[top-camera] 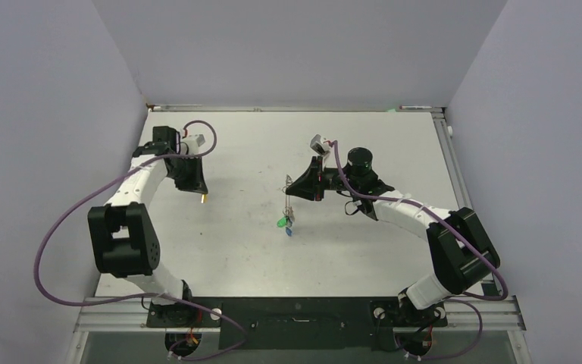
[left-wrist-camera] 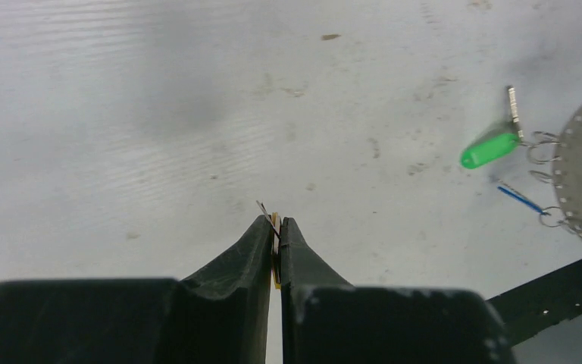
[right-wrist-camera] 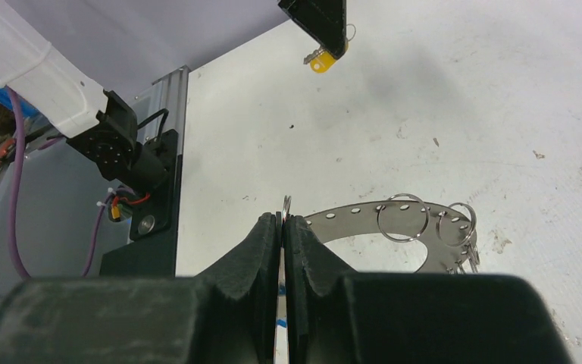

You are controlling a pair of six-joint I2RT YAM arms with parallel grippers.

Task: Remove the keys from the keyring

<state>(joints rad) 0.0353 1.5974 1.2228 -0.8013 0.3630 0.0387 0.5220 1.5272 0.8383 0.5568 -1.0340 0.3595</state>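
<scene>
My left gripper brings the silver key (left-wrist-camera: 275,227) with the yellow tag down toward the left in the top view next, then releases it over bare table. It hangs free of the keyring (right-wrist-camera: 364,214).
My left gripper (left-wrist-camera: 276,221) is shut on a silver key (left-wrist-camera: 275,227) with a yellow tag, apart from the ring; in the top view it (top-camera: 201,196) hangs at centre-left. My right gripper (right-wrist-camera: 283,220) is shut on a small wire loop (right-wrist-camera: 285,203) at the rim of the grey keyring (right-wrist-camera: 364,214) and holds it at mid-table (top-camera: 288,199). A silver key (left-wrist-camera: 489,148) with a green tag and a blue key (left-wrist-camera: 521,199) dangle from the keyring (left-wrist-camera: 580,159); they also show in the top view, green (top-camera: 281,224) and blue (top-camera: 291,232). The right wrist view shows the yellow-tagged key (right-wrist-camera: 320,61) far off.
Two larger wire loops (right-wrist-camera: 402,218) sit on the ring's rim. The white table (top-camera: 273,258) is scuffed, walled on three sides. A black mount and aluminium rail (right-wrist-camera: 159,174) stand at the table's edge in the right wrist view.
</scene>
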